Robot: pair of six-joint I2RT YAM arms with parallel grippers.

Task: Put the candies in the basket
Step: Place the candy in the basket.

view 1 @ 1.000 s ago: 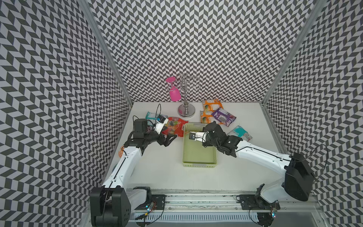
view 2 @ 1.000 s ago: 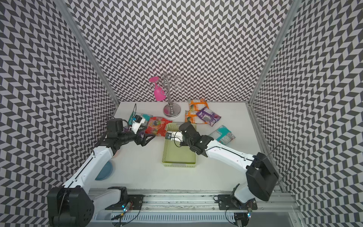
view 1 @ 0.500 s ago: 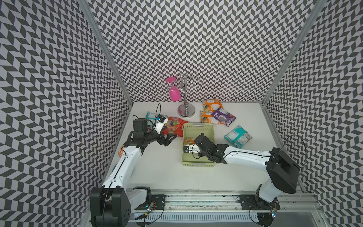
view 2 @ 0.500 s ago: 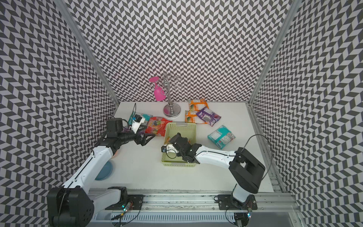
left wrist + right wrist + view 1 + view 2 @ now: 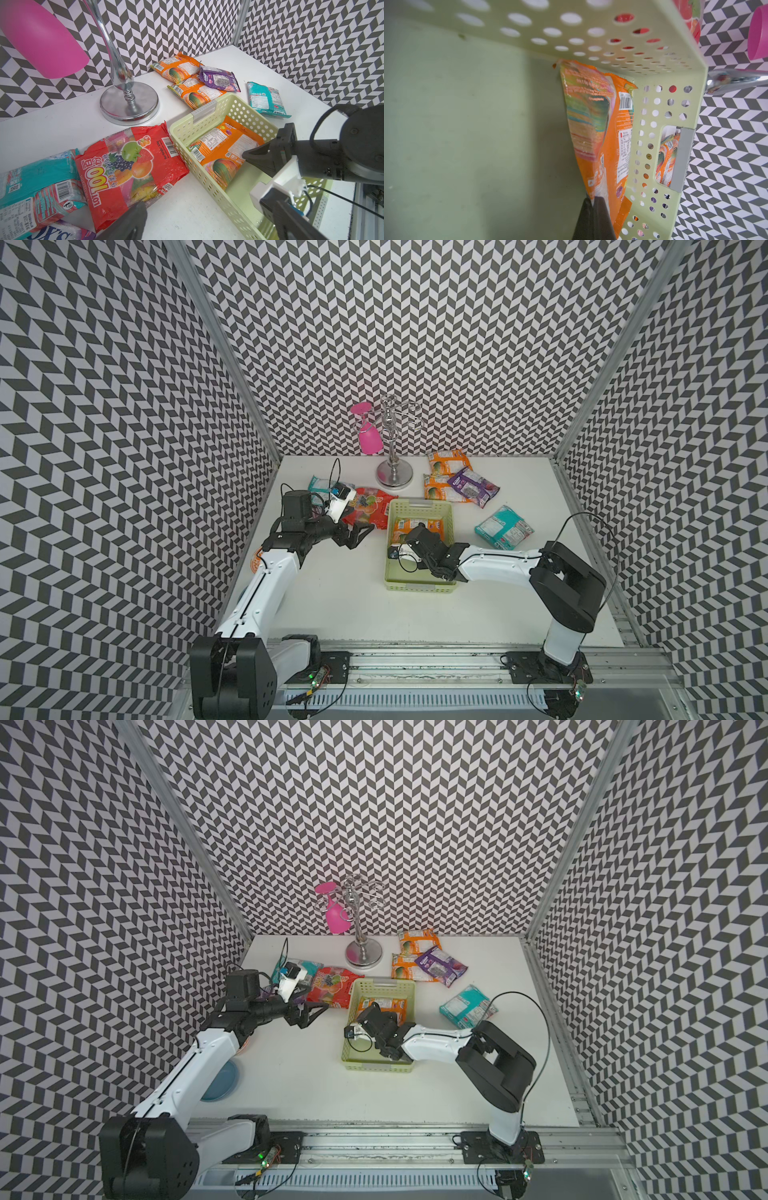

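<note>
The orange packet already lies within the basket, so my right gripper should next slide outward, low inside the basket, toward the basket's perforated far side (image 5: 420,510) (image 5: 650,112) and let go of the packet's edge.
The pale yellow-green basket (image 5: 419,502) (image 5: 384,983) (image 5: 180,133) (image 5: 591,31) stands mid-table. An orange candy packet (image 5: 405,526) (image 5: 384,1004) (image 5: 220,149) (image 5: 591,124) lies inside at its far end. My right gripper (image 5: 412,534) (image 5: 366,1013) (image 5: 591,207) is down in the basket, shut on that packet's edge. My left gripper (image 5: 359,533) (image 5: 311,1011) (image 5: 191,228) is open and empty at the near edge of the red fruit-printed bag (image 5: 368,508) (image 5: 133,166). A teal packet (image 5: 318,483) (image 5: 37,172) lies beside that bag.
Two orange packets (image 5: 446,460) (image 5: 436,489), a purple one (image 5: 471,485) and a teal one (image 5: 503,529) lie behind and right of the basket. A chrome stand (image 5: 394,477) holds a pink glass (image 5: 369,439) at the back. An orange-patterned plate (image 5: 255,564) and a blue plate (image 5: 220,1081) sit under my left arm.
My right gripper has come down inside the basket. The left arm has not moved.
</note>
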